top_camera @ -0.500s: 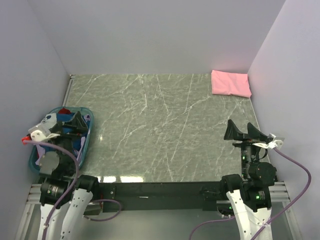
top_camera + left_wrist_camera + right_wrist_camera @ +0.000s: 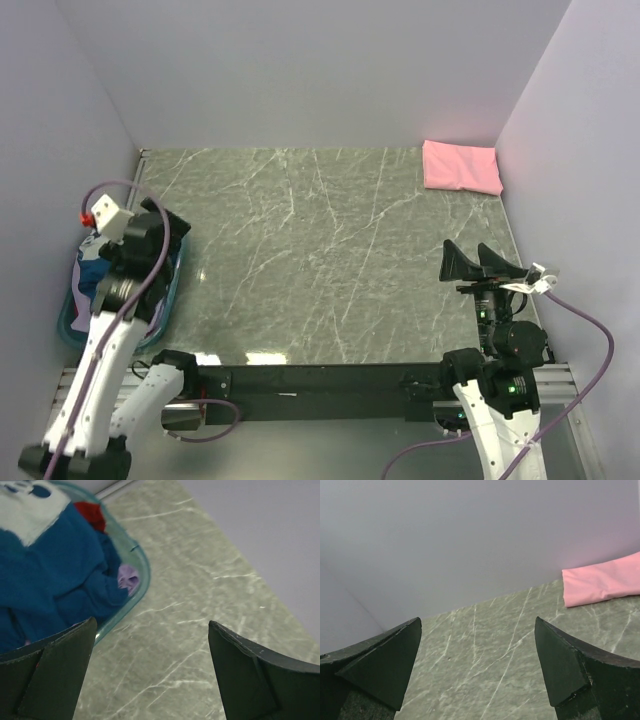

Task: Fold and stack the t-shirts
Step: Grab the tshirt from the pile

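Observation:
The left gripper moves to the left in the top view and down onto navy cloth by the t-shirt's print next.
A folded pink t-shirt (image 2: 461, 167) lies at the far right corner of the table; it also shows in the right wrist view (image 2: 605, 582). The navy blue t-shirt (image 2: 50, 580) with its pale print (image 2: 25, 505) fills the teal basket (image 2: 143, 575), with a bit of the red one (image 2: 92, 515) and the lavender one (image 2: 127, 576) beside it. My left gripper (image 2: 151, 625) is open and empty, held above the basket's right rim (image 2: 165, 240). My right gripper (image 2: 480, 262) is open and empty at the near right, over bare table (image 2: 477, 622).
The teal basket (image 2: 72, 322) stands at the near left edge of the green marble table (image 2: 320, 250). Pale walls close the table at the left, back and right. A purple cable loops over the left arm (image 2: 120, 190).
My left arm has risen from low over the basket, so its gripper now points down at the basket's right rim. My right gripper has shifted slightly left.

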